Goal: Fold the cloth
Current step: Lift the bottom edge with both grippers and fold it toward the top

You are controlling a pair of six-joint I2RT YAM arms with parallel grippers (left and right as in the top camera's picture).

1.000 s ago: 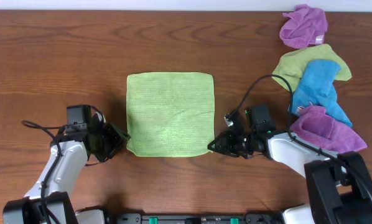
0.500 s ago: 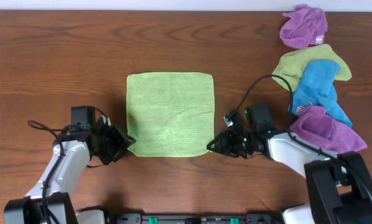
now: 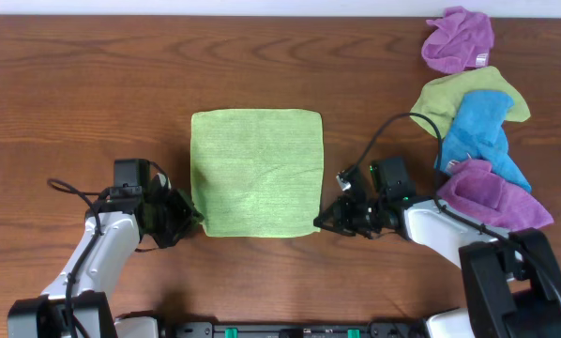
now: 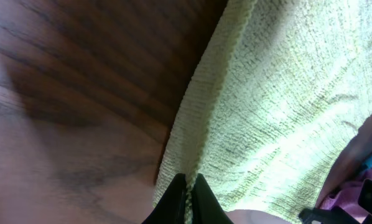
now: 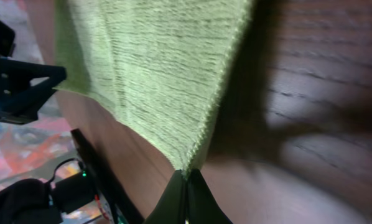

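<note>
The pinched corner goes up in my left gripper, outward and down onto the cloth next, short of the same side's far corner [image 3: 197, 117], because the lime-green cloth [image 3: 255, 172] still lies unfolded. The gripper will then release it.
The lime-green cloth [image 3: 255, 172] lies flat and square on the wooden table [image 3: 93, 84]. At its near left corner my left gripper [image 3: 197, 220] is shut, pinching the hem. The left wrist view shows that stitched edge of the cloth [image 4: 273, 106] held between the black fingers [image 4: 173, 199] of the left gripper [image 4: 187, 186]. On the other side my right gripper [image 3: 317, 223] is shut on the near right corner. In the right wrist view the cloth [image 5: 155, 74] narrows to a point clamped in the right gripper [image 5: 186, 177].
A pile of other cloths sits at the far right: purple [image 3: 459, 38], olive-green [image 3: 449, 94], blue [image 3: 482, 131] and another purple [image 3: 492, 192]. The right arm's cable [image 3: 384, 131] loops above the table near them.
The left gripper slid right to the cloth's near left corner and closed on it. The right gripper closed on the near right corner, hardly moving.
</note>
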